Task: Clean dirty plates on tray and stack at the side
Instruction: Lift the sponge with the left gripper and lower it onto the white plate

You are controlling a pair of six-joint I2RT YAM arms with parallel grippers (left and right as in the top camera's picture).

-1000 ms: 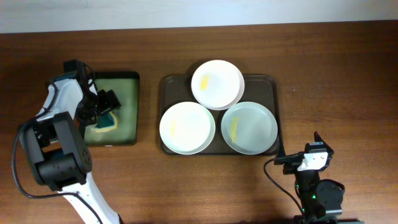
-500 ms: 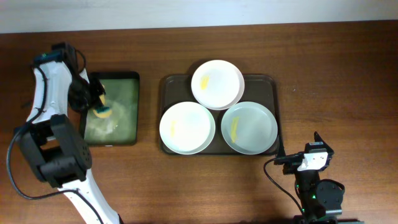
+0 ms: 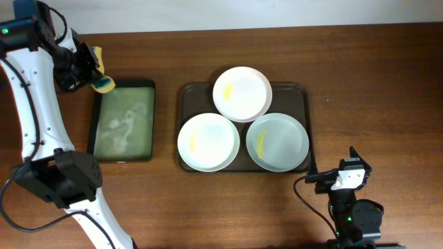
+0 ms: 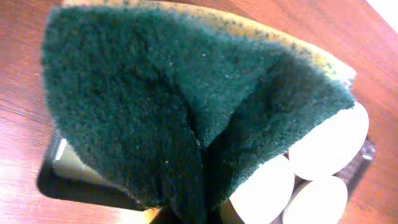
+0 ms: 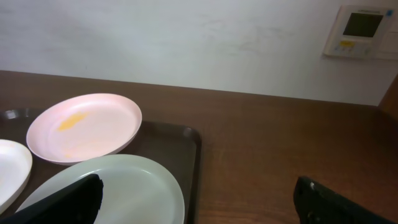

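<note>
Next, my left gripper carries the sponge back and down, onto the near plate closest to it, because a yellow smear marks that plate.
Three white plates lie on the dark brown tray (image 3: 188,97): a far one (image 3: 241,94), a near-left one (image 3: 208,142) and a near-right one (image 3: 277,142), each with a yellow smear. My left gripper (image 3: 93,75) hangs over the table's far left, shut on a green and yellow sponge (image 3: 104,83). That sponge (image 4: 174,106) fills the left wrist view and hides the fingers. At the near right, my right gripper (image 3: 332,164) stands open and holds nothing, just short of the near-right plate (image 5: 124,186).
A smaller black tray (image 3: 124,121) with a wet greenish inside lies left of the brown tray, below the raised sponge. Behind the table's far edge is a white wall with a control panel (image 5: 357,25). Bare wood stretches right of the brown tray.
My left gripper shut on the sponge in the black tray and lifted it up and away to the far left corner. The right arm has not moved.
</note>
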